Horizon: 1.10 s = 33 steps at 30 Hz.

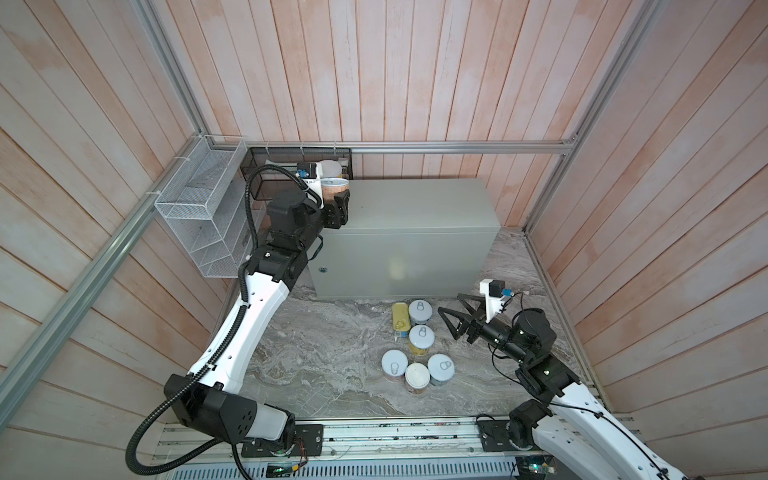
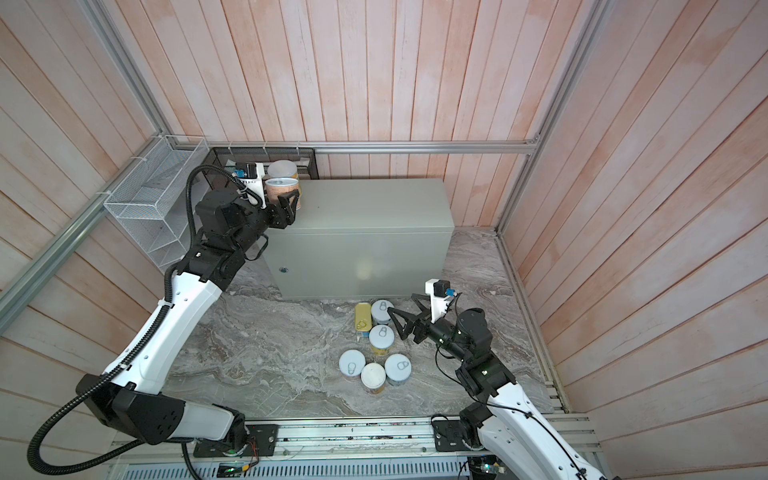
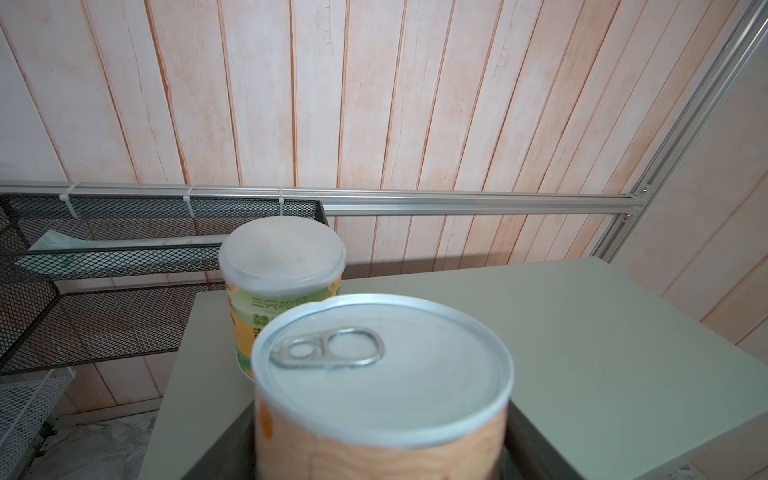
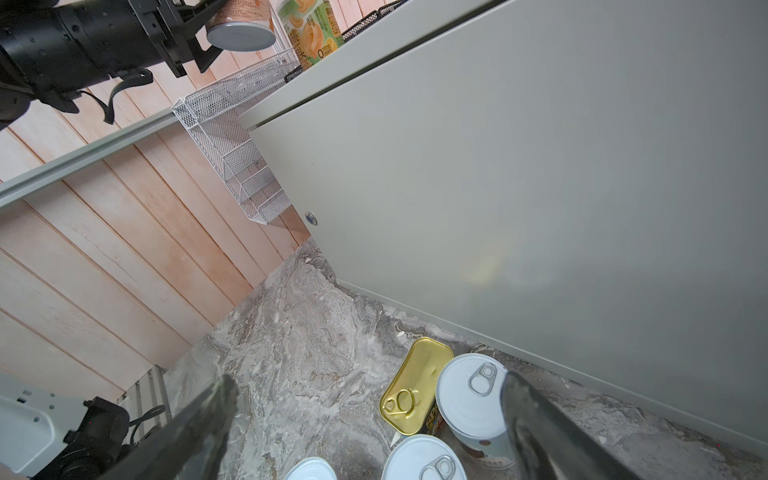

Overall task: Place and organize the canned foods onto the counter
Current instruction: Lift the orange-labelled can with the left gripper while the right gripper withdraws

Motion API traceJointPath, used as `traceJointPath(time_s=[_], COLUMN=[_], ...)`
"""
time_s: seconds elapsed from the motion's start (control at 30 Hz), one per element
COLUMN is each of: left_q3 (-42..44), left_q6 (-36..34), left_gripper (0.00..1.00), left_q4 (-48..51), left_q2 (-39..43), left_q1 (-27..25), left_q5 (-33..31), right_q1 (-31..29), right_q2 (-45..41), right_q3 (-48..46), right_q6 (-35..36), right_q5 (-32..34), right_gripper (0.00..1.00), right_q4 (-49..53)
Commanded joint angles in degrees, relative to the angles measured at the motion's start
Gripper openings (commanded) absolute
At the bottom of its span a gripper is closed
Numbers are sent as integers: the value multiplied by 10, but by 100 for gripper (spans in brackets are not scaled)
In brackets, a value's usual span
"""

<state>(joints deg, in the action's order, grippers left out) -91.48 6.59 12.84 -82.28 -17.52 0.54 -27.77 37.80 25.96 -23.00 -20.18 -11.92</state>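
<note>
My left gripper is still holding the orange-labelled can up. Next it will lower the can onto the counter top in front of the white-lidded can (image 1: 331, 168) and let go, because that spot is below the gripper.
My left gripper (image 1: 338, 198) (image 2: 289, 200) is shut on an orange-labelled can (image 1: 335, 188) (image 3: 382, 374) with a silver pull-tab lid, raised at the front left corner of the grey counter (image 1: 415, 208) (image 3: 582, 332). Its bare underside (image 4: 241, 35) shows in the right wrist view. Just behind it a white-lidded green-and-yellow can (image 1: 331, 168) (image 3: 282, 266) stands on the counter. My right gripper (image 1: 449, 303) (image 4: 368, 384) hangs open low over the stone, beside a gold oblong tin (image 1: 400, 316) (image 4: 417, 386) and a silver-lidded can (image 1: 420, 311) (image 4: 469, 395). Several more cans (image 1: 417, 365) stand in front of those.
A white wire basket (image 1: 199, 216) hangs on the left wall and a black mesh basket (image 1: 291, 162) sits behind the counter's left end. Aluminium frame rails (image 1: 457, 146) run along the walls. Marbled stone floor (image 1: 316, 353) lies in front of the counter.
</note>
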Motion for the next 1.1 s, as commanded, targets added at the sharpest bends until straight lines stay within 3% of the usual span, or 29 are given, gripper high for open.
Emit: traceJointPath(time_s=[0.0,1.07], left_q3=[-5,78], left_q6=[-12,-25], left_gripper=[42,43], left_q4=[-70,-136], left_q2=[5,-25], left_q1=[5,35], left_q5=[-13,-18], right_q1=[-1,-1], right_q2=[-13,-23], right_q3=[-11,-23], right_q6=[6,-8], right_q5=[15,31], right_gripper=[98,98], right_q4=[5,21])
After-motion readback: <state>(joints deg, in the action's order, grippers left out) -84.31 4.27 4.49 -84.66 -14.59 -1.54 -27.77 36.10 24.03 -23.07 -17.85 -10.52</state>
